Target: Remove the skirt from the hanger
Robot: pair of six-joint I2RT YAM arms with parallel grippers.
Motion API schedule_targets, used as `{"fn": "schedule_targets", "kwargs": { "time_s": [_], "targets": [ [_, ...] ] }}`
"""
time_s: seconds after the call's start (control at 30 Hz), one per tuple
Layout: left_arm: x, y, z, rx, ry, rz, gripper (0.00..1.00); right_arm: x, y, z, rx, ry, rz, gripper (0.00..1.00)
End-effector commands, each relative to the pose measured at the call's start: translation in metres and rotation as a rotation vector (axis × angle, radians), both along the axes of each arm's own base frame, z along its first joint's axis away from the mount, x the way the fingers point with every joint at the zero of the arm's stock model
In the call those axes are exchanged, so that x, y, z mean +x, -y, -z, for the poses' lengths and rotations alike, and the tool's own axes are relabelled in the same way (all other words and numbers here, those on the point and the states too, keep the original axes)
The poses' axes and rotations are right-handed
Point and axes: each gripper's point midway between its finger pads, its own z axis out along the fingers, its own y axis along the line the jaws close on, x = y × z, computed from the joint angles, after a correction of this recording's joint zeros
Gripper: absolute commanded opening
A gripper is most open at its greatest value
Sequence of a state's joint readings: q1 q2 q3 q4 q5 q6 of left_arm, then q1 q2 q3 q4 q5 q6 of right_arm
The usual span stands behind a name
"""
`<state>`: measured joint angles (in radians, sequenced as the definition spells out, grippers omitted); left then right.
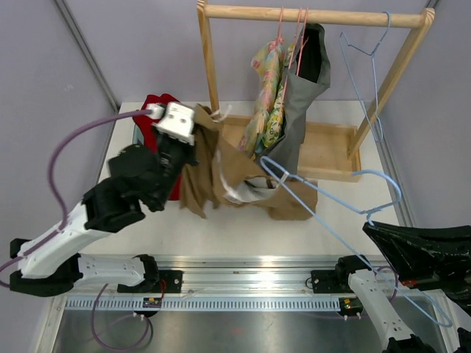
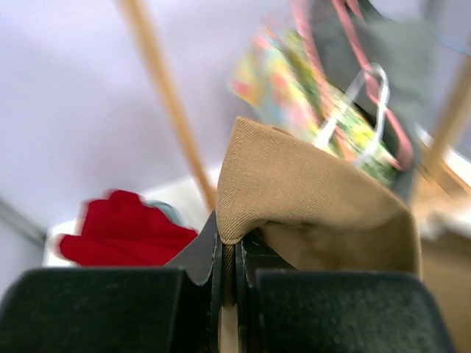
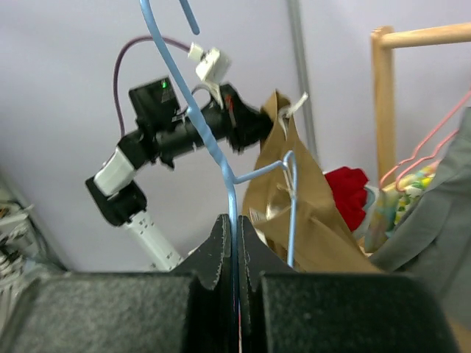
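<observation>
The red cloth (image 1: 146, 132) lies below my left gripper and to its left in the top view, so next the gripper needs to swing that way, then go down to release over it.
The tan skirt (image 1: 221, 173) hangs in a bunch over the table's middle, and its lower folds swing in the air above the tabletop. My left gripper (image 1: 196, 138) is shut on the skirt's top edge; in the left wrist view the cloth (image 2: 309, 191) is pinched between the jaws of that gripper (image 2: 228, 239). The blue wire hanger (image 1: 324, 213) slants from the skirt to the lower right. My right gripper (image 1: 374, 228) is shut on the hanger's wire (image 3: 213, 140), which runs up from between its jaws (image 3: 235, 224). The hanger's far end is free of the skirt's folds (image 3: 309, 220).
A wooden rack (image 1: 316, 15) stands at the back with a floral garment (image 1: 266, 95), a grey garment (image 1: 305, 95) and an empty blue hanger (image 1: 368, 59). Its base tray (image 1: 331, 147) lies behind the skirt. A red cloth (image 1: 158, 125) lies at the back left.
</observation>
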<state>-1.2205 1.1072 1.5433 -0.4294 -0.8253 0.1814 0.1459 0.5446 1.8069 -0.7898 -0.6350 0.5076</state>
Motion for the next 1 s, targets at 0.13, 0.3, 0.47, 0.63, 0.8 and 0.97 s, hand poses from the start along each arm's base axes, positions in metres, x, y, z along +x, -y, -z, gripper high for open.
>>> {"fn": "schedule_targets", "kwargs": {
  "time_s": [0.13,0.3,0.47,0.63,0.8,0.97],
  "targets": [
    [0.046,-0.086,-0.063,-0.019,0.164,-0.26,0.0,-0.014,-0.017,0.0,-0.049,0.049,-0.161,0.0],
    [0.08,-0.143,-0.11,-0.132,0.235,-0.391,0.0,0.0,-0.015,0.014,-0.064,0.006,-0.133,0.0],
    [0.119,-0.169,-0.14,-0.168,0.27,-0.465,0.0,0.005,-0.011,0.026,-0.083,-0.017,-0.103,0.0],
    [0.16,-0.192,-0.162,-0.181,0.329,-0.577,0.0,0.015,-0.006,0.033,-0.1,-0.047,-0.067,0.0],
    [0.204,-0.2,-0.132,-0.171,0.262,-0.585,0.0,0.023,-0.001,0.035,-0.11,-0.053,-0.032,0.0],
    [0.247,-0.192,-0.013,-0.105,0.049,-0.599,0.01,0.065,0.019,0.04,-0.087,-0.138,0.161,0.0]
  ]
}}
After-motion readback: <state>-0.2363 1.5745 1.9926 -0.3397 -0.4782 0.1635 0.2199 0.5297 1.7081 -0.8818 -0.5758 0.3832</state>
